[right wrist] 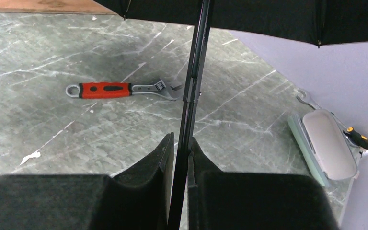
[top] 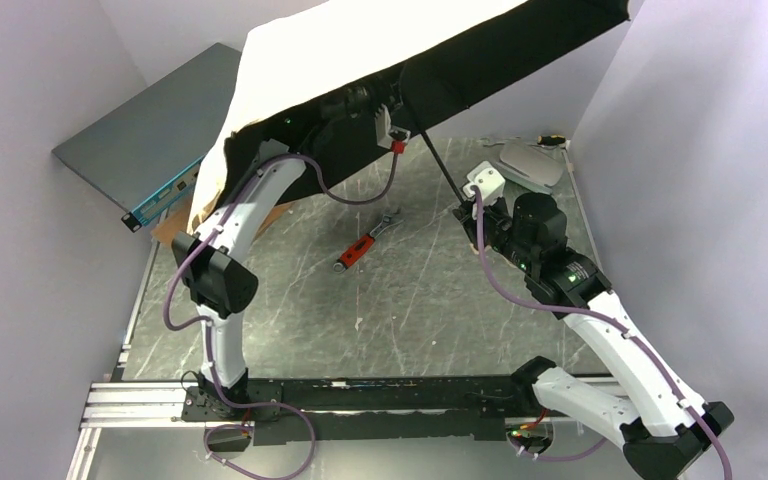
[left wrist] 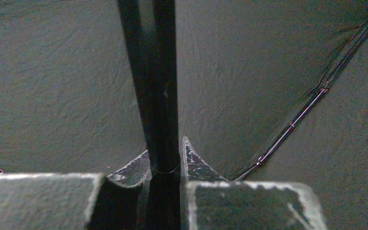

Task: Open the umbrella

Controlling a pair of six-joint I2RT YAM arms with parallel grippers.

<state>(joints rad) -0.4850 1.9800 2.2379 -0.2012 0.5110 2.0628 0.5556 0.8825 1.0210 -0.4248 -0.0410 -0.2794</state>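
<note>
The umbrella's canopy is open, so my shut left gripper will next pull the black part of the umbrella's stem back toward the wrench and let go of it.
The umbrella is spread open and held tilted above the table's far side. Its cream-tan outside [top: 300,60] faces up-left and its black lining [top: 520,45] faces down. The thin black shaft [top: 442,165] slants down to my right gripper [top: 465,205]. In the right wrist view this gripper [right wrist: 182,139] is shut on the shaft [right wrist: 194,72]. My left gripper [top: 375,105] is up under the canopy. In the left wrist view it [left wrist: 165,153] is shut on a black part of the shaft [left wrist: 155,81], with lining [left wrist: 67,86] and a rib [left wrist: 292,124] behind. The knob handle is hidden.
A red-handled adjustable wrench [top: 365,242] lies mid-table and also shows in the right wrist view [right wrist: 120,89]. A pale mint case [top: 530,163] sits at the far right, with a small screwdriver [right wrist: 357,138] beside it. A grey-blue box [top: 150,140] stands at the far left. Walls close in on both sides.
</note>
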